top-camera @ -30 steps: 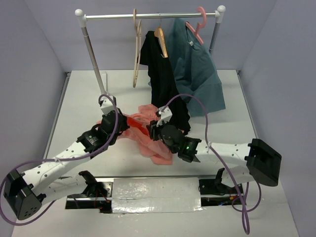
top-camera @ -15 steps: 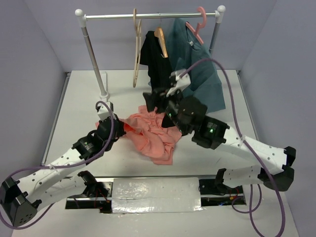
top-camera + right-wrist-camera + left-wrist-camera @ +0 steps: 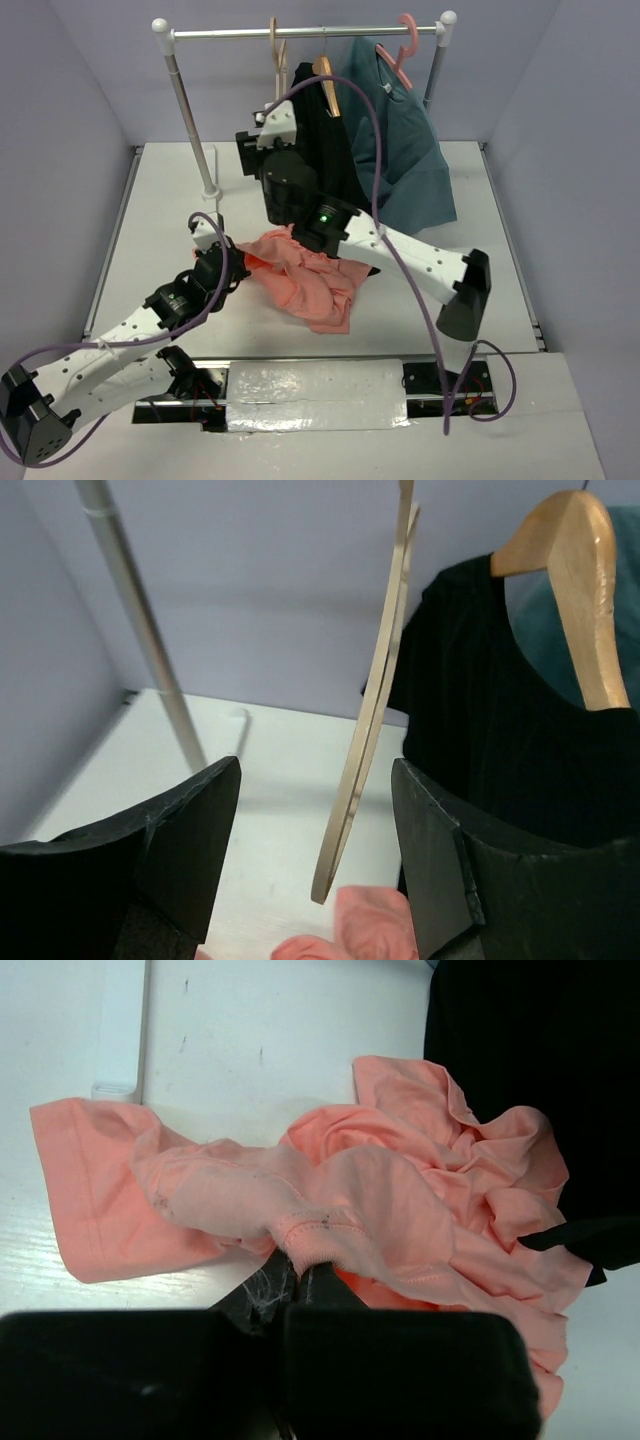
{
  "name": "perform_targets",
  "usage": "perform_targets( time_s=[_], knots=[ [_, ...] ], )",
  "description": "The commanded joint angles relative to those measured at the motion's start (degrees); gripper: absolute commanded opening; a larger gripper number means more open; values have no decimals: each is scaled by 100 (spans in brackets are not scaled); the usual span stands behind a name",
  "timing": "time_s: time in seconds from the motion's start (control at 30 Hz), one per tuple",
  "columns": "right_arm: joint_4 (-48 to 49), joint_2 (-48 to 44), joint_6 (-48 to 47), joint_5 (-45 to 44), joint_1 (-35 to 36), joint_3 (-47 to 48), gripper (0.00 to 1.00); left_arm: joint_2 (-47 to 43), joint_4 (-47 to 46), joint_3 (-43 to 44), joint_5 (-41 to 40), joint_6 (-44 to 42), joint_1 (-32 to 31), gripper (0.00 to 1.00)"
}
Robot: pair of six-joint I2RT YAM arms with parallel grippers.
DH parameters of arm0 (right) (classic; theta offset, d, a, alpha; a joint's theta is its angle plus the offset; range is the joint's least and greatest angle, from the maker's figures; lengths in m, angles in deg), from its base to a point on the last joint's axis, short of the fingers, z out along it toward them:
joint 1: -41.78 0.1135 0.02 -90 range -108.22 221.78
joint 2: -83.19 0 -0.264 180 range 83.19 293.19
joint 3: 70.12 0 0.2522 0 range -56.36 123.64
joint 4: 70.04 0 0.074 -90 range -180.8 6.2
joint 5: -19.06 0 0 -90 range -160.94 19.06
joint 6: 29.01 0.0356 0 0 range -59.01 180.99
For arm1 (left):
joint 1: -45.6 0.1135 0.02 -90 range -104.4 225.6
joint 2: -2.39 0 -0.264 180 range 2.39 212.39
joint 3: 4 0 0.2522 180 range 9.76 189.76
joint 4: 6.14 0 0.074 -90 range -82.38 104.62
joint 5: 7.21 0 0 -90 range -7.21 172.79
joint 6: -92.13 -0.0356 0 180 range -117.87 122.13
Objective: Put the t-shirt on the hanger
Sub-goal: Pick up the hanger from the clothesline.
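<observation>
My right gripper moves outward past the near tip of the beige hanger [image 3: 375, 710] next and closes on the near arm [image 3: 349, 800], as the hanger hangs edge-on between my spread fingers.
The salmon t-shirt [image 3: 308, 280] lies crumpled on the white table, in front of the rack. My left gripper [image 3: 238, 265] is shut on its ribbed collar at the left side; in the left wrist view the fingers [image 3: 298, 1278] pinch the collar of the t-shirt [image 3: 400, 1210]. The pale beige hanger [image 3: 276, 60] hangs on the rail, and its lower part is hidden behind my right arm. My right gripper [image 3: 260, 135] is raised beside it and open. In the right wrist view the hanger [image 3: 375, 710] hangs edge-on between the spread fingers of the gripper [image 3: 315, 825], not touching them.
The metal rail [image 3: 230, 33] stands on a left post [image 3: 188, 115]. To the right of the beige hanger hang a black shirt [image 3: 335, 160] on a brown wooden hanger [image 3: 326, 78] and a teal shirt [image 3: 405, 140] on a pink hanger [image 3: 400, 50].
My right arm has lifted off the t-shirt and swung up and back to the left, to the beige hanger. My left gripper has kept its hold on the collar, shifting little.
</observation>
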Motion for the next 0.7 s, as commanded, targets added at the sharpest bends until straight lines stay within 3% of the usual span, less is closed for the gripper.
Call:
perform_targets(
  time_s=[0.0, 0.23, 0.43, 0.67],
  knots=[
    [453, 256, -515, -692, -100, 714, 69, -136, -240, -94, -103, 15, -21, 0],
    [507, 626, -771, -966, -328, 874, 69, -171, -222, -86, -50, 33, -13, 0],
    [-468, 407, 90, -255, -679, 786, 69, -233, -328, -138, 73, 7, -13, 0],
    [-758, 476, 258, 150, -785, 943, 69, -233, -319, -130, 82, 15, -13, 0]
  ],
)
